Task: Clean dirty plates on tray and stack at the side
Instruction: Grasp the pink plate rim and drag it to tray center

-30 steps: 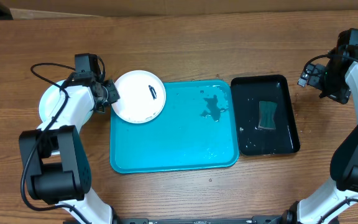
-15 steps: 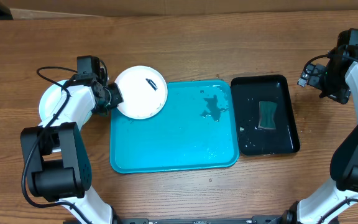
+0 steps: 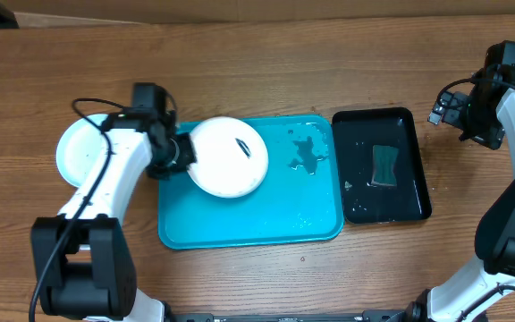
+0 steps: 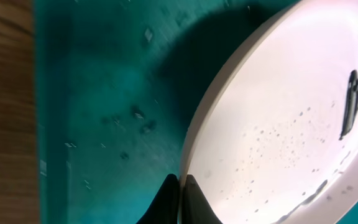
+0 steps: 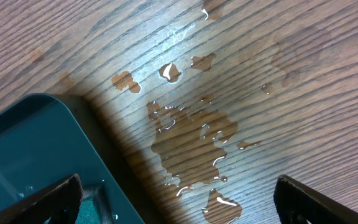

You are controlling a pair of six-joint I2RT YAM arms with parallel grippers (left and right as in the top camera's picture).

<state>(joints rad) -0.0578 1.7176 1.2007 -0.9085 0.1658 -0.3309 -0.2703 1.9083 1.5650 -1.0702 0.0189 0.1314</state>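
Note:
The held plate has a dark smear, so the right gripper moves from over the wooden table to over the black tray next, turning and going down onto the green sponge (image 3: 384,166) (image 5: 89,211).
My left gripper (image 3: 183,151) is shut on the left rim of a white plate (image 3: 231,156) and holds it over the upper left part of the turquoise tray (image 3: 266,219). In the left wrist view the black fingertips (image 4: 170,198) pinch the rim of the white plate (image 4: 278,130), which bears water drops and a small dark smear (image 4: 351,102), above the tray (image 4: 104,93). A second pale plate (image 3: 74,148) lies on the table to the left of the tray, partly under my left arm. My right gripper (image 3: 461,112) is open and empty over the wood to the right of the black tray (image 3: 414,192).
The black tray holds water and a green sponge (image 3: 384,165). A water puddle (image 5: 191,137) lies on the wood under my right gripper (image 5: 179,205), next to the black tray's corner (image 5: 30,137). A dark wet patch (image 3: 307,154) sits on the turquoise tray.
My left gripper has carried the white plate to the right, from the tray's upper left corner to over the tray. The right arm has not moved.

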